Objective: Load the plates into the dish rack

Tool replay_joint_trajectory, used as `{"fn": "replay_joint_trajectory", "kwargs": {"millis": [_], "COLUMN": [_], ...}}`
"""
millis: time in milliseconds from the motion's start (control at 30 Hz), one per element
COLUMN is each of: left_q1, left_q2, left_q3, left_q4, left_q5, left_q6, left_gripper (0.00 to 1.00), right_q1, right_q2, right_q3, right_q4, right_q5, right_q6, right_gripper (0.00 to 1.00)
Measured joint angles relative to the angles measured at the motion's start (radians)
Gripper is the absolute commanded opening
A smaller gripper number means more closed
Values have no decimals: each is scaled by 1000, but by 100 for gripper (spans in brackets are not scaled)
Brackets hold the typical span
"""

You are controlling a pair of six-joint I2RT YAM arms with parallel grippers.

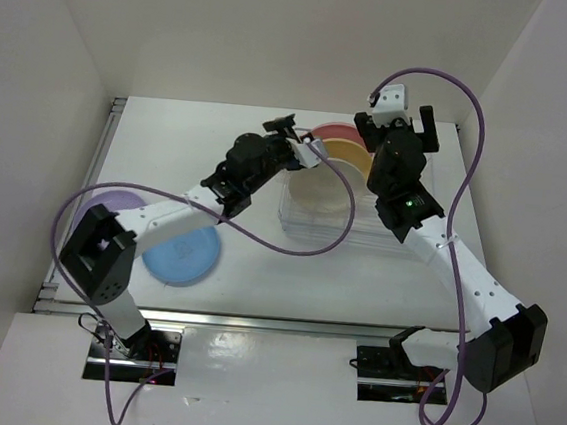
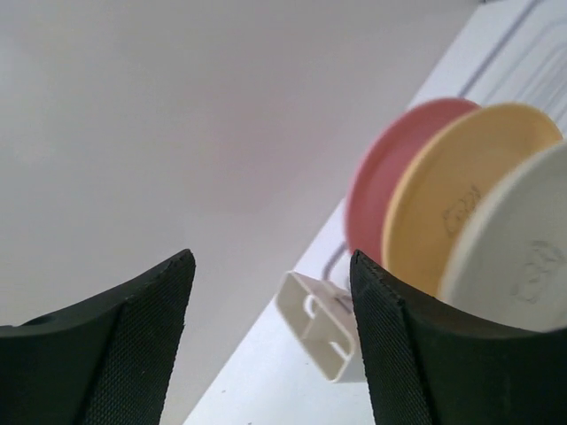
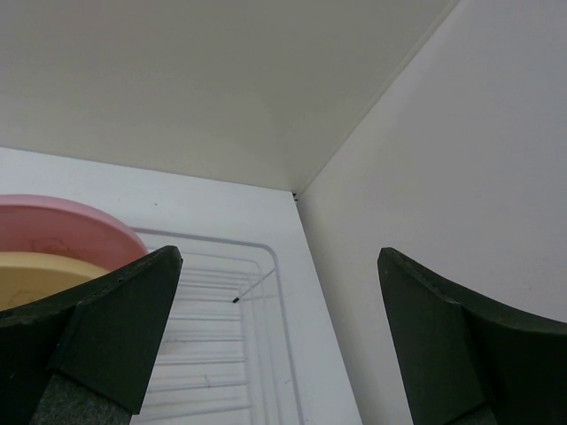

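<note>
Next, my left gripper moves back and down to the far rim of the blue plate (image 1: pixel 181 255), which is still unracked below and to the left in the top view.
The wire dish rack (image 1: pixel 362 228) stands at the table's middle right. In it stand on edge the pink plate (image 1: pixel 327 132), the orange-yellow plate (image 1: pixel 349 155) and the cream plate (image 1: pixel 323 192). The blue plate (image 1: pixel 181 255) lies flat on the table at the front left. The lavender plate (image 1: pixel 102 203) lies farther left, partly under the left arm. My left gripper (image 1: pixel 296 138) is open and empty at the rack's far left end. Its view shows the pink (image 2: pixel 381 186), orange-yellow (image 2: pixel 452 195) and cream (image 2: pixel 523 248) plates. My right gripper (image 1: pixel 395 126) is open and empty above the rack's far right.
The beige cutlery holder (image 2: pixel 319 323) hangs at the rack's end, between my left fingertips in the left wrist view. The right wrist view shows the rack's wires (image 3: pixel 221 310), the pink plate's rim (image 3: pixel 62 226) and the white side wall (image 3: pixel 425 177) close by.
</note>
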State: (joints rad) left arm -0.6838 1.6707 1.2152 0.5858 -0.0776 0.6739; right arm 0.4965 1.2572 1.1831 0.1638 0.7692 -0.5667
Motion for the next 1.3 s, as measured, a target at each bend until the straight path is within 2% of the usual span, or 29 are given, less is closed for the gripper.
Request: {"fn": "replay_joint_trajectory", "kwargs": {"millis": [167, 300, 367, 433, 633, 767, 967, 1133, 1300], "left_q1": [19, 44, 90, 192, 601, 728, 712, 673, 675], "left_q2": [-159, -197, -197, -197, -161, -139, -105, -24, 26], "left_q3": [0, -35, -50, -57, -3, 22, 21, 20, 13], "left_q4": [-119, -143, -179, -242, -520, -709, -1004, -1177, -1273], "left_q5": [27, 32, 42, 70, 80, 178, 359, 384, 399], "left_q6": [-24, -50, -89, -153, -347, -405, -352, -249, -142], "left_gripper": [81, 81, 82, 82, 78, 76, 76, 78, 78], "right_q1": [0, 0, 0, 0, 0, 0, 0, 0, 0], "right_q2": [5, 6, 6, 5, 6, 6, 10, 17, 22], "right_q3": [0, 0, -1, -7, -35, -35, -35, -35, -35], "right_q4": [0, 0, 0, 2, -4, -2, -3, -4, -9], "right_q5": [-5, -10, -13, -16, -26, -29, -32, -33, -33], "right_q6": [5, 5, 7, 8, 19, 20, 20, 26, 32], "right_gripper": [100, 100, 100, 100, 100, 100, 100, 100, 100]}}
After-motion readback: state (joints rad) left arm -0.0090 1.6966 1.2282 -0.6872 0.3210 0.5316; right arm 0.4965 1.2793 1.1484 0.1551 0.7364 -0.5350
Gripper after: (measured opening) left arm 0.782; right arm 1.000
